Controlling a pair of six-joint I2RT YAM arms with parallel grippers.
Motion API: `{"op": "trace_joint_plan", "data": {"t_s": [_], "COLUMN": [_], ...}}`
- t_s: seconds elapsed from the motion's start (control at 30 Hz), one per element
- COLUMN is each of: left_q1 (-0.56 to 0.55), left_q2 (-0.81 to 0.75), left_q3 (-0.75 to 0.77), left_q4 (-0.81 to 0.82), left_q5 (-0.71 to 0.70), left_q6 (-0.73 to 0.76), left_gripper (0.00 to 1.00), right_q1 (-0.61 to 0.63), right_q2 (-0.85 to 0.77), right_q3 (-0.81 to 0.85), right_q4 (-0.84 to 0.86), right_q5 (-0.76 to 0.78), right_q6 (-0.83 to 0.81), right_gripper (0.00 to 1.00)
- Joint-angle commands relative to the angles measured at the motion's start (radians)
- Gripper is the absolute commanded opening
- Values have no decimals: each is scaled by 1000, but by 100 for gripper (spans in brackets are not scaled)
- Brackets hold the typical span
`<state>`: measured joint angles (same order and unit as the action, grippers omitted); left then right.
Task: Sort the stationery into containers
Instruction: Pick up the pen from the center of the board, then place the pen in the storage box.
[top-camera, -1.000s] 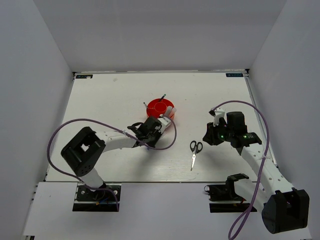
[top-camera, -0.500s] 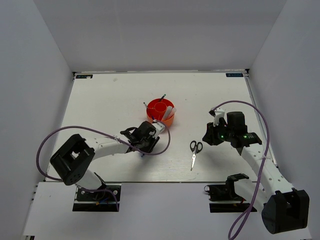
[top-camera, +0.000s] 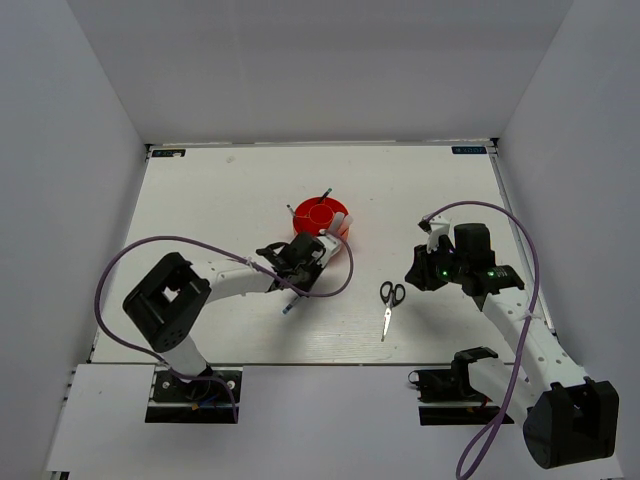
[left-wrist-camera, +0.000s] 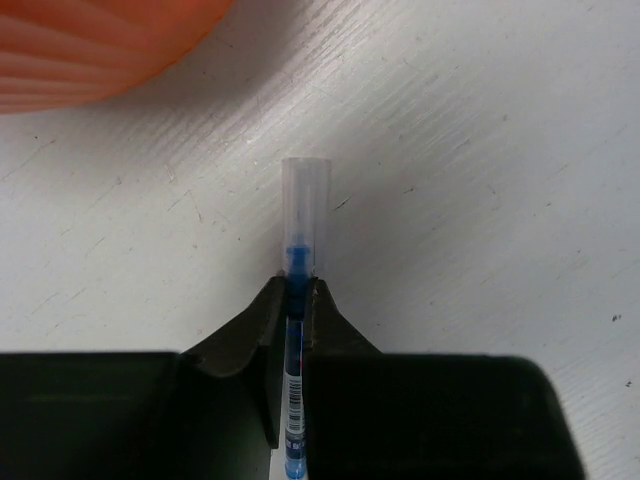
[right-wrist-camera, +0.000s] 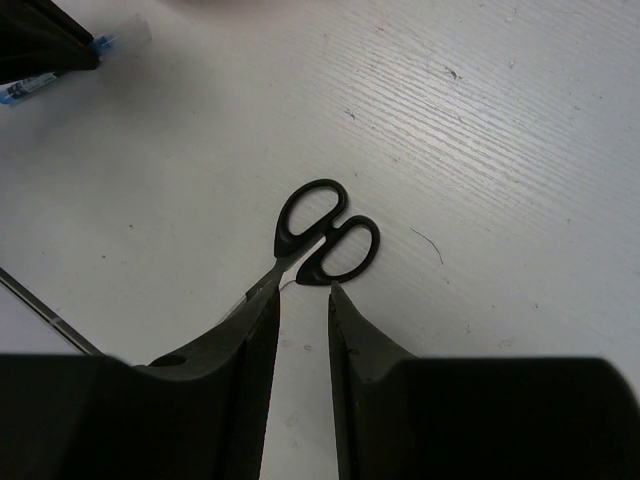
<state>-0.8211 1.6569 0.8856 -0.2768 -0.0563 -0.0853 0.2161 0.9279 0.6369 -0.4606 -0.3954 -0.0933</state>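
Note:
My left gripper carries the blue pen up and outward over the orange-red container's opening (top-camera: 317, 212) next, tilts the pen's tail down, lowers and releases, since pens stand there.
My left gripper (left-wrist-camera: 297, 285) (top-camera: 303, 264) is shut on a thin blue pen (left-wrist-camera: 294, 262) with a clear cap, just near-left of the round orange-red container (top-camera: 341, 233) (left-wrist-camera: 90, 50). The pen's tail (top-camera: 288, 308) sticks out below that arm. The container holds pens and a white tube. Black-handled silver scissors (top-camera: 387, 304) (right-wrist-camera: 326, 234) lie on the table right of centre. My right gripper (right-wrist-camera: 304, 292) (top-camera: 414, 270) hovers open just right of them. Its fingertips are short of the handles, with nothing between them.
A purple cable (top-camera: 335, 285) loops from the left arm over the table between the container and the scissors. Another cable (top-camera: 525, 250) arcs over the right arm. White walls close in the table at the back and both sides.
The left gripper dipped toward the near-left and opened. It is now back beside the container, shut on the blue pen. The right arm and scissors have not moved.

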Motion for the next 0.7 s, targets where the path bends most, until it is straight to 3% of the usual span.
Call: {"op": "trace_joint_plan", "data": {"t_s": [0.0, 0.33, 0.5, 0.53, 0.67], "left_q1": [0, 20, 134, 148, 249], "left_q2": [-20, -339, -393, -390, -312], "left_q3": [-39, 65, 79, 73, 110], "left_q4": [-50, -75, 143, 269, 461], "left_q5": [13, 26, 75, 73, 93], "left_q6": [-1, 27, 38, 41, 9], "left_gripper": [0, 0, 0, 0, 0], "right_q1": [-4, -6, -6, -6, -6], "right_q2": [-18, -11, -3, -1, 2], "right_q3": [-8, -9, -9, -11, -11], "right_q4": [23, 28, 20, 29, 34], "right_q5": [-10, -11, -11, -13, -8], "right_q6": [-6, -6, -11, -11, -13], "right_gripper": [30, 30, 30, 30, 30]}}
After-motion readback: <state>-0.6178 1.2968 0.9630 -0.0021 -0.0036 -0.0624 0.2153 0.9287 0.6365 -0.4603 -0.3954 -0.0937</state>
